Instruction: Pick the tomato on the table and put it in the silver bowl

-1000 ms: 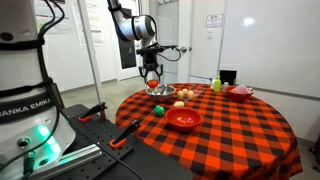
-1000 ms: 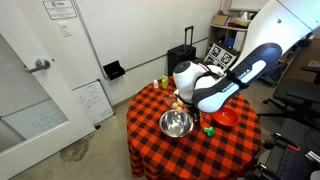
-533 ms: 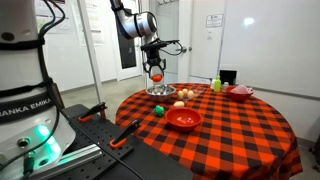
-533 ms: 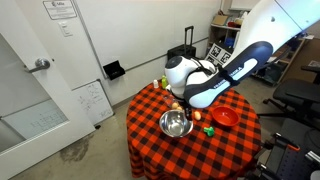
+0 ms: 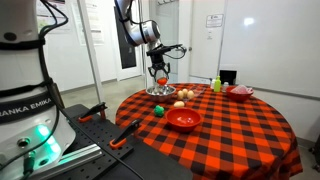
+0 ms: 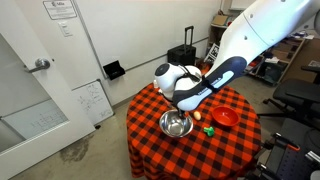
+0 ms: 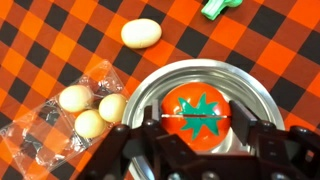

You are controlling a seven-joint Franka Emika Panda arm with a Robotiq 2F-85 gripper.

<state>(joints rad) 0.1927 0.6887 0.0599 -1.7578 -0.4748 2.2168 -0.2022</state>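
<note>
The tomato in my gripper is still above the silver bowl's rim, so next I will lower it into the hollow of the bowl and let go of it there.
My gripper (image 7: 195,128) is shut on the tomato (image 7: 195,110), a red-orange ball with a green star-shaped top. It holds the tomato just above the silver bowl (image 7: 150,95), whose shiny rim rings it in the wrist view. In an exterior view the gripper (image 5: 159,69) hangs over the far left part of the checked table with the tomato (image 5: 160,77) above the silver bowl (image 5: 160,91). In an exterior view the arm hides the gripper, and the silver bowl (image 6: 176,124) shows below it.
A clear tray with three pale eggs (image 7: 85,110) lies beside the bowl, and a loose egg (image 7: 141,33) lies further off. A green thing (image 7: 220,8) shows at the top edge. A red bowl (image 5: 183,120) and a smaller red dish (image 5: 240,92) stand on the table.
The gripper has come down slightly with the tomato in it and moved sideways to hang over the silver bowl.
</note>
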